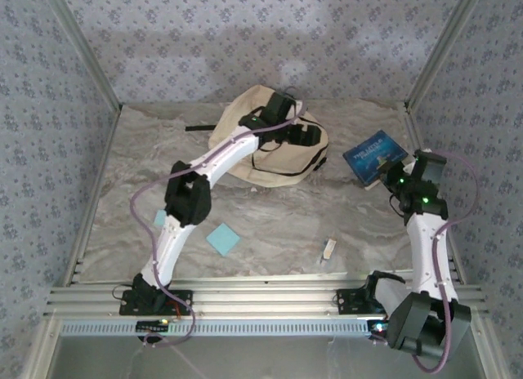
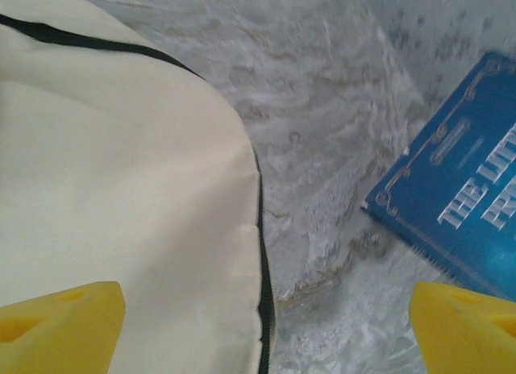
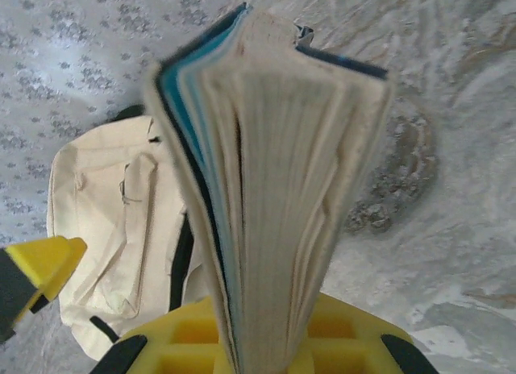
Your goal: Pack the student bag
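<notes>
My left gripper's spread fingers are above either side of the bag's beige flap edge beside the black zipper. I should lower them onto it next, then close.
The student bag (image 1: 245, 142), beige with black trim, lies at the back middle of the table. My left gripper (image 1: 304, 136) hovers over its right side. In the left wrist view that gripper (image 2: 266, 334) is open, its yellow fingertips (image 2: 60, 322) far apart, nothing between them; below are the bag (image 2: 121, 172) and its black zipper edge (image 2: 262, 253). My right gripper (image 1: 391, 177) is shut on a blue book (image 1: 374, 154) right of the bag. The right wrist view shows the book (image 3: 274, 189) edge-on, pages fanned, rising from the gripper (image 3: 258, 338), with the bag (image 3: 105, 229) behind.
A light blue sticky pad (image 1: 222, 238) and a small pale stick-like item (image 1: 328, 250) lie on the marble tabletop near the front. Another light blue piece (image 1: 159, 218) peeks from behind the left arm. Patterned walls with metal posts enclose the table on three sides.
</notes>
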`<state>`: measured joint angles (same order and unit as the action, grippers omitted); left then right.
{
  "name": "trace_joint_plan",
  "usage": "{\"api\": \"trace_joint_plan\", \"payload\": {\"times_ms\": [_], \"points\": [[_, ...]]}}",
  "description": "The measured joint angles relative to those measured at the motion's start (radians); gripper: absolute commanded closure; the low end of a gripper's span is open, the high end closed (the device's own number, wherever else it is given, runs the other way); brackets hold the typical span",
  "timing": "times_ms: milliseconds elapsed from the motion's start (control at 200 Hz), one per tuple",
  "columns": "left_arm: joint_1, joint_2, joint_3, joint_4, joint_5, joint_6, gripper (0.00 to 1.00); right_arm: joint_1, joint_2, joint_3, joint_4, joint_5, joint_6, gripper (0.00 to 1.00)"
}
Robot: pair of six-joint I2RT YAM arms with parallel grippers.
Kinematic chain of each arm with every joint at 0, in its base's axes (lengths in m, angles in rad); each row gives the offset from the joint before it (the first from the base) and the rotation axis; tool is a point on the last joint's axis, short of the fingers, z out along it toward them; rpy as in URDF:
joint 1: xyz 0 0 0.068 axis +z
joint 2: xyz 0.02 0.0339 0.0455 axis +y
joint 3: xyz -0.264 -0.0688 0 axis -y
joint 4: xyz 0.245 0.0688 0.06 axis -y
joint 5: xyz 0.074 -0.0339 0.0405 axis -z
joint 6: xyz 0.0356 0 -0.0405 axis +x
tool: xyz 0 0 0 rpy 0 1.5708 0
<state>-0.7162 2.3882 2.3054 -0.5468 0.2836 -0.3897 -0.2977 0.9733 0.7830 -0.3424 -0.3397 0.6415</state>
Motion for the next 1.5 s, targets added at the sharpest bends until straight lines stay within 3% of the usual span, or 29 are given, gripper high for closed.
{"api": "trace_joint_plan", "payload": {"times_ms": [195,360,720,914,1069,1279,1499], "points": [[-0.071,0.169,0.242,-0.220,-0.072,0.109,0.13,-0.079,-0.014,-0.023,-0.007,-0.090,-0.008,1.00],[-0.091,0.222,0.265,-0.303,-0.144,0.156,0.28,-0.082,-0.013,-0.030,-0.007,-0.145,-0.008,1.00],[-0.084,0.240,0.288,-0.348,-0.200,0.171,1.00,-0.082,-0.022,-0.030,-0.006,-0.181,-0.007,1.00],[-0.082,0.228,0.290,-0.366,-0.206,0.175,1.00,-0.066,-0.025,-0.030,0.003,-0.193,0.001,1.00],[-0.065,0.169,0.290,-0.389,-0.185,0.156,0.95,-0.027,-0.024,-0.030,0.018,-0.203,0.005,1.00],[-0.024,0.072,0.287,-0.404,-0.130,0.135,1.00,0.013,-0.014,-0.029,0.029,-0.207,0.013,1.00],[-0.021,-0.075,0.011,-0.340,-0.089,0.118,1.00,0.087,0.016,-0.040,0.115,-0.220,0.063,1.00]]}}
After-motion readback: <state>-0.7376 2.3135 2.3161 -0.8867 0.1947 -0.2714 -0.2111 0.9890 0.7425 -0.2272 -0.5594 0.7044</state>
